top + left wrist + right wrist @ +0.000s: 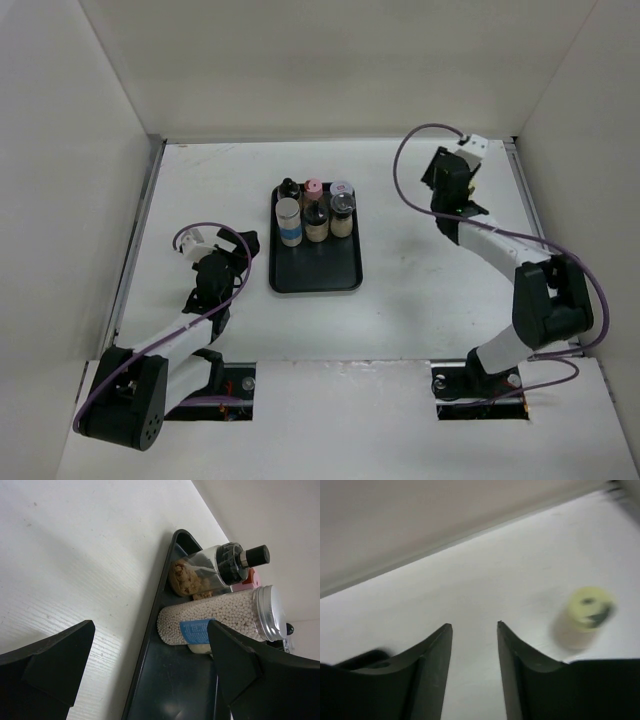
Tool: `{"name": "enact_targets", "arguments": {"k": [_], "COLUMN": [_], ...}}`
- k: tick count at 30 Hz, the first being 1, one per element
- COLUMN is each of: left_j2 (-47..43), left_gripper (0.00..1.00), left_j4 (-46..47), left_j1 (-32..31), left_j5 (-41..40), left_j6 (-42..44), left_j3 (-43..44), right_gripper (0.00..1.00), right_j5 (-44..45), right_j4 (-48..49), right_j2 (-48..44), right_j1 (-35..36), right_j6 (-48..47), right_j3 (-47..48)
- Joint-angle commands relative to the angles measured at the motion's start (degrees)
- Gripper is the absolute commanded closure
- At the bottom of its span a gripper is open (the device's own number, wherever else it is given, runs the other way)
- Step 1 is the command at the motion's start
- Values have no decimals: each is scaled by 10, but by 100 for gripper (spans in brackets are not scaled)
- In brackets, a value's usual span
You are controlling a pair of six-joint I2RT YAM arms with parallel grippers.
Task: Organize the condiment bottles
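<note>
The bottle stands beside my open fingers, so my right gripper will next move toward the right in the wrist view and go down to the pale-yellow cap (473, 182) (590, 607).
A flat black tray (325, 270) holds several condiment bottles standing at its far end: a white-blue jar with a grey cap (288, 222), a brown one with a black cap (315, 222), and ones with pink (313, 187) and lilac (342, 188) caps. My left gripper (240, 246) is open and empty just left of the tray. The left wrist view shows the tray's left rim (150, 645) between the jaws, with the white-blue jar (215, 615) and a black-capped bottle (200, 572) ahead. My right gripper (437, 172) is open and empty at the far right. A blurred pale-yellow-capped bottle (585, 612) stands right of its fingers (437, 645).
White walls enclose the table on three sides. The back wall (445, 515) is close ahead of the right gripper. A purple cable (410, 175) loops beside the right wrist. The near half of the tray holds nothing.
</note>
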Motion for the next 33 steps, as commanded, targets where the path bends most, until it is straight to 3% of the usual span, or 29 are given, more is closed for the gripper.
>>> {"name": "enact_targets", "arguments": {"k": [1,3,5,13,19,25,33], "left_j2": [-5,-6,-8,-4,6,6,9], "left_gripper": [0,0,0,0,0,0,0], "left_j4": [20,21,20,23,25,25,24], "left_j1": [4,2,4,5,5,5,4], "left_j5": [2,0,-1,-3,2,2,2], "left_j6": [-2,-2,-2,0,-2,0,-2], "left_j3": [3,3,3,2,5,5,7], "right_gripper": [36,24,18,18,30,55,58], "right_j5": [97,108,94,-7,-21,5,8], "right_j4": [-39,-38,-43,-52,-22,15,10], "right_j2": [14,28,50,123,150,138,8], "right_j1": [-51,-84,-110,-155,-154,-142,0], "right_j6": [-2,2,9,28,20,-13,0], "right_j3": [4,5,14,58,69,56,-32]}}
